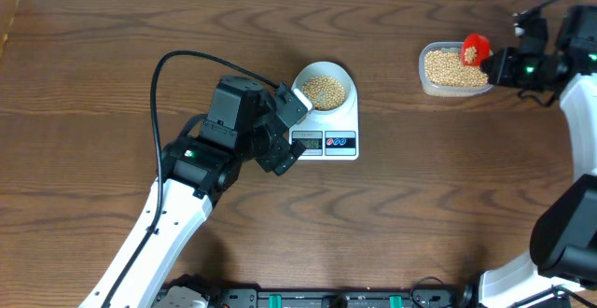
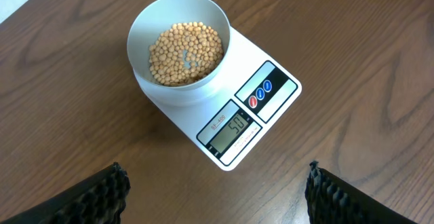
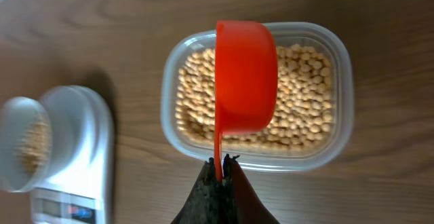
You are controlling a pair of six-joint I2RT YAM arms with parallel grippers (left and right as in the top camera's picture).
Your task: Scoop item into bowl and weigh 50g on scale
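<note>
I will next move my right gripper down with a turn over the beans in the clear tub to let go of the scoop (image 1: 476, 49), because the scale already shows the asked weight.
The white bowl (image 1: 326, 86) (image 2: 179, 47) stands on the white scale (image 1: 328, 131) (image 2: 271, 91), with tan beans (image 2: 186, 53) inside it. My left gripper (image 1: 297, 127) (image 2: 215, 193) hangs open just left of the scale's display, and nothing lies between its fingers. Far to the right, my right gripper (image 1: 498, 66) (image 3: 222, 164) is shut on the thin handle of a red scoop (image 1: 476, 49) (image 3: 245, 78). The scoop hangs over a clear tub (image 1: 454, 69) (image 3: 339, 95) full of beans (image 3: 305, 102). Its cup holds some beans.
Both arm bases rise from the table's front edge, the left arm (image 1: 177, 205) across the near left and the right arm (image 1: 569, 159) along the right side. A black cable (image 1: 177, 61) loops above the left arm.
</note>
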